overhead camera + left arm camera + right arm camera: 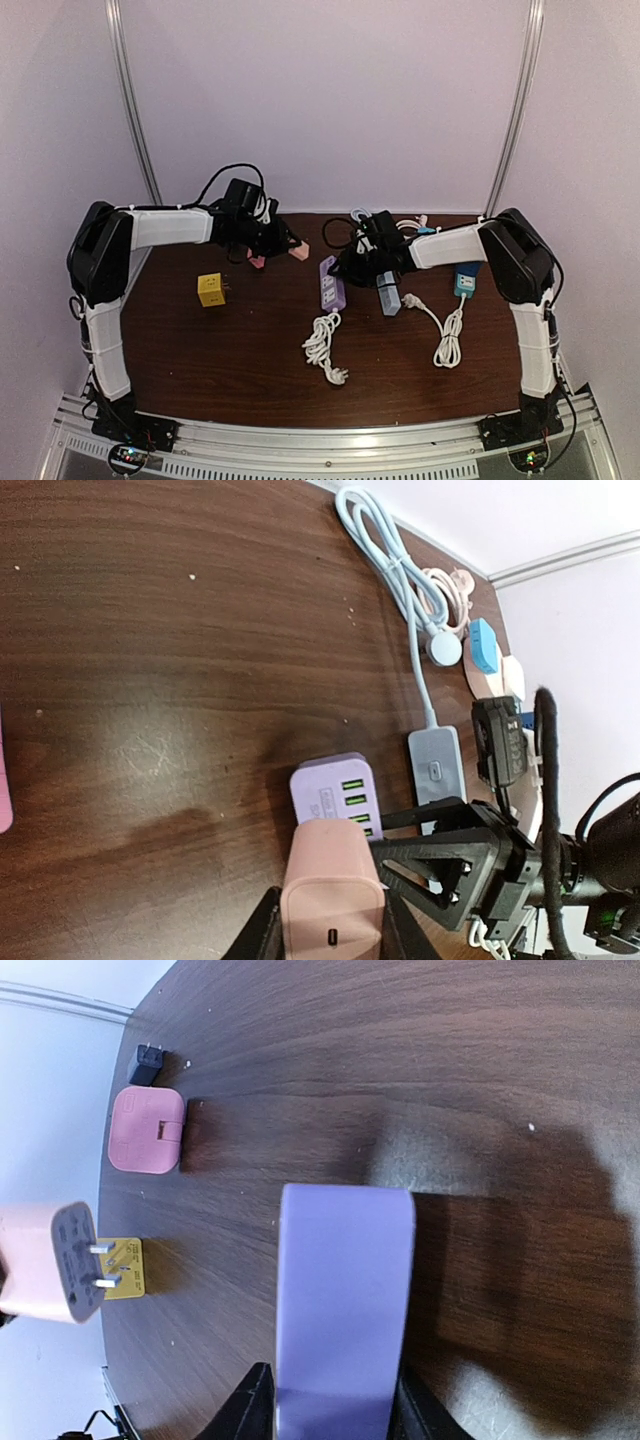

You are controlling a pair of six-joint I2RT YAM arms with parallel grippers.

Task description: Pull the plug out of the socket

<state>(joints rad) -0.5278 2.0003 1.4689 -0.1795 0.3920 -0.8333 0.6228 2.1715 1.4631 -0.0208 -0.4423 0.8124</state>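
The left gripper will first move away from the robot's base and down, to get the pink plug onto the open table (pixel 279 271) (pixel 92 815) beside the flat pink adapter.
My left gripper (pixel 283 240) is shut on a pink plug (pixel 299 250) and holds it in the air to the left of the purple power strip (pixel 331 283). In the left wrist view the pink plug (pixel 333 895) sits between my fingers, above the strip's end (pixel 335 788). In the right wrist view the plug (pixel 45 1260) hangs free at the left with its bare prongs showing. My right gripper (pixel 347 266) is shut on the far end of the purple strip (pixel 345 1290), which lies on the table.
A yellow cube adapter (pixel 211 289) stands at the left. A flat pink adapter (pixel 148 1130) and a small black plug (pixel 148 1063) lie near the back. A grey strip (pixel 388 294), a blue socket (pixel 466 280) and white cables (pixel 322 345) lie on the right half.
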